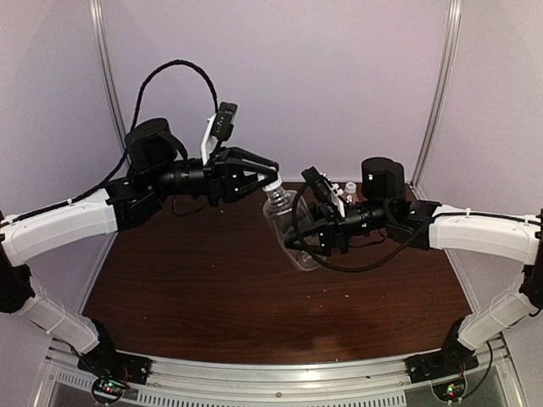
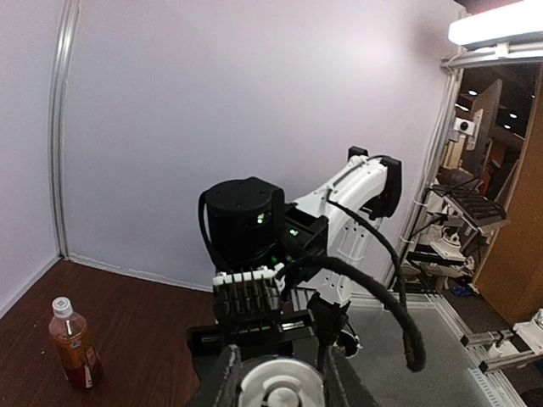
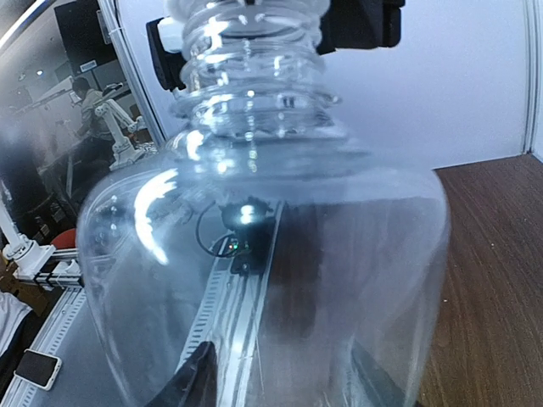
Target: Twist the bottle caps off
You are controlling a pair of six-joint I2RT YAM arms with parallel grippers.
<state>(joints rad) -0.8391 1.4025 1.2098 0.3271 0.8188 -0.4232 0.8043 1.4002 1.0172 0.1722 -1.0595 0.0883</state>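
Note:
My left gripper should go down and left in the top view, over open tabletop, to release the white cap.
The clear bottle (image 1: 293,233) hangs tilted above the table, held between both arms. My right gripper (image 1: 312,236) is shut on its body; in the right wrist view the bottle (image 3: 280,254) fills the frame, with a finger (image 3: 191,381) on either side of it. My left gripper (image 1: 268,180) is shut on its white cap (image 2: 280,386), which sits between the two fingers (image 2: 222,381) at the bottom of the left wrist view. The amber bottle (image 2: 75,346) with its red-and-white label stands upright at the back of the table with its white cap (image 2: 61,305) on. It also shows in the top view (image 1: 349,188).
The dark wooden table (image 1: 212,280) lies below the arms. Pale walls (image 1: 297,85) with metal posts close in the back and sides. The right arm's black cable (image 1: 339,263) loops under the wrist.

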